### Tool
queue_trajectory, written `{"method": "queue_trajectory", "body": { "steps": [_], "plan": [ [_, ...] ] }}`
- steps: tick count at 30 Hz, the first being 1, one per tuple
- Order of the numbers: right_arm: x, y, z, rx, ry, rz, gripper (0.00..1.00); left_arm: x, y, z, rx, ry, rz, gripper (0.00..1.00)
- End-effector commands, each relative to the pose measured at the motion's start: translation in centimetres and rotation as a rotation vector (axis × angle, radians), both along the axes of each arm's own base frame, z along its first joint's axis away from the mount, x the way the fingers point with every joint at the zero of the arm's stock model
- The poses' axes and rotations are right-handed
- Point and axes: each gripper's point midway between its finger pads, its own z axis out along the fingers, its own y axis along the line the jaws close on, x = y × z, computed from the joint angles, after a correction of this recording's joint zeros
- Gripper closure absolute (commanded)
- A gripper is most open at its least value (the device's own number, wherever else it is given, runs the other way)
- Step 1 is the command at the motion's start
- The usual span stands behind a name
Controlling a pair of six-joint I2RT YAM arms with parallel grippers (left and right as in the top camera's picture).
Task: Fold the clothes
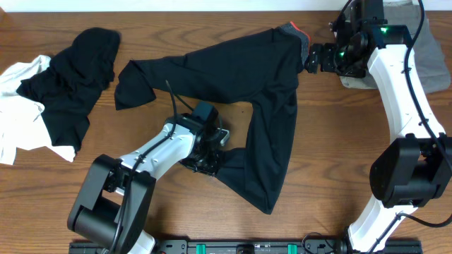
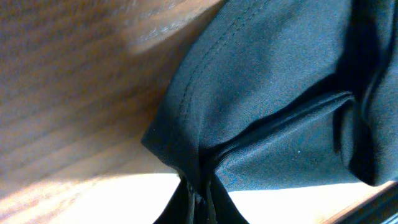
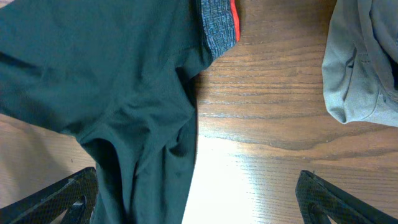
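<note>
The trouser leg lies bent. Next, my left gripper needs to pull its edge to the left in the overhead view and release it beside the crumpled black garment.
Long black trousers (image 1: 268, 92) lie spread across the middle of the table, with the grey-and-coral waistband (image 1: 298, 34) at the back right. My left gripper (image 1: 215, 156) is shut on the edge of one trouser leg near the table's front. In the left wrist view the black cloth (image 2: 267, 93) bunches into the closed left gripper (image 2: 200, 198). My right gripper (image 1: 311, 60) hovers open just below the waistband (image 3: 219, 25). Its fingers (image 3: 62, 199) stand wide apart, with a fold of trouser cloth (image 3: 143, 162) lying between them, untouched.
A plain black garment (image 1: 78, 77) lies crumpled at the far left, over a white T-shirt (image 1: 18, 106). Grey-khaki shorts (image 1: 431, 60) sit at the back right corner, beside the right arm, and show as grey-khaki shorts (image 3: 364, 68) in the right wrist view.
</note>
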Motion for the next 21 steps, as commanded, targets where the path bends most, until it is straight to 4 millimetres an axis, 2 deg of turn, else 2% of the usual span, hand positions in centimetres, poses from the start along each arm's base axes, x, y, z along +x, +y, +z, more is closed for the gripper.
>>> {"method": "queue_trajectory", "body": {
  "steps": [1, 4, 11, 16, 18, 21],
  "plan": [
    [0.0, 0.1, -0.5, -0.008, 0.010, 0.016, 0.01, 1.8, 0.9, 1.3, 0.013, -0.011, 0.099, 0.94],
    [-0.1, 0.1, -0.5, -0.011, 0.010, 0.025, 0.01, 3.7, 3.1, 3.3, 0.048, -0.035, 0.223, 0.94],
    [-0.2, 0.1, -0.5, -0.014, 0.011, 0.033, 0.01, 8.0, 11.2, 10.1, 0.091, -0.273, 0.581, 0.94],
    [0.0, 0.1, -0.5, -0.013, 0.002, 0.033, 0.01, 9.6, 16.1, 14.6, 0.057, -0.459, 0.755, 0.94],
    [0.0, 0.1, -0.5, -0.013, 0.003, 0.034, 0.01, 9.8, 17.6, 15.4, 0.057, -0.495, 0.801, 0.94],
    [0.0, 0.2, -0.5, -0.013, 0.003, 0.035, 0.01, 9.8, 19.0, 15.6, 0.067, -0.503, 0.847, 0.94]
  ]
}}
